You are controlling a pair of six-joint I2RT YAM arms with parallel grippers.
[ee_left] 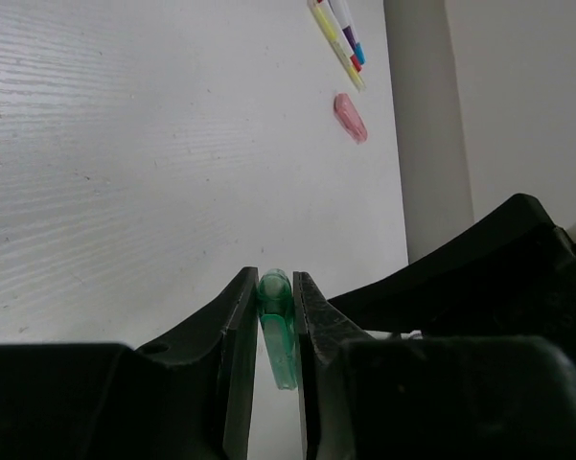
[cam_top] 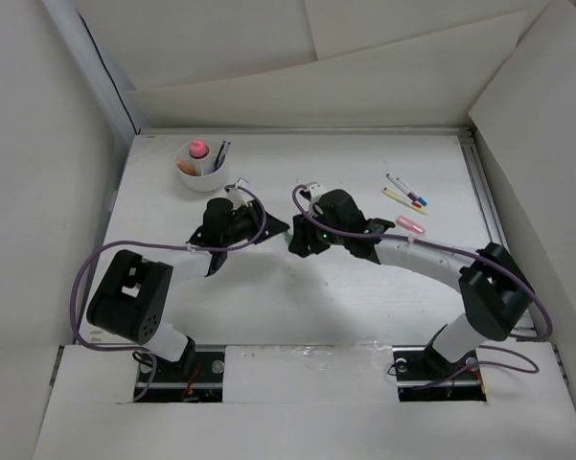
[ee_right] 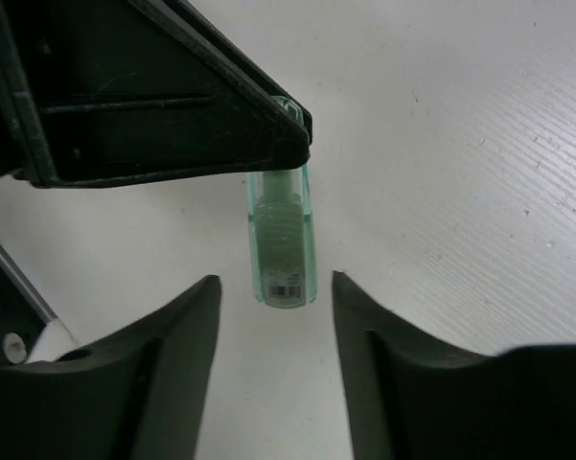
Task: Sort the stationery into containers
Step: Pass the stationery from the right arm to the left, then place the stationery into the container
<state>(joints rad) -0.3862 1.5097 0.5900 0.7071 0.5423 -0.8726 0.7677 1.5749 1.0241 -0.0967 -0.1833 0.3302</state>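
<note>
The white container holding other stationery (cam_top: 191, 170) is outward and left of my left gripper in the top view, and I need to swing over it and release the green piece.
A short translucent green stationery piece (ee_left: 277, 331) is clamped between the fingers of my left gripper (ee_left: 275, 280), which is shut on it above the table. In the right wrist view the same green piece (ee_right: 283, 251) sticks out from the left gripper's black fingers (ee_right: 172, 105), its barcoded end pointing at my right gripper (ee_right: 276, 287). The right gripper is open, its jaws apart on either side of that end and not touching it. Both grippers meet mid-table (cam_top: 289, 235). The round white container (cam_top: 201, 171) at the back left holds a pink-capped tube (cam_top: 198, 148).
Thin pens with coloured caps (cam_top: 403, 192) and a stubby pink piece (cam_top: 410, 224) lie on the table at the back right. They also show as pens (ee_left: 340, 38) and the pink piece (ee_left: 351, 117) in the left wrist view. White walls enclose the table.
</note>
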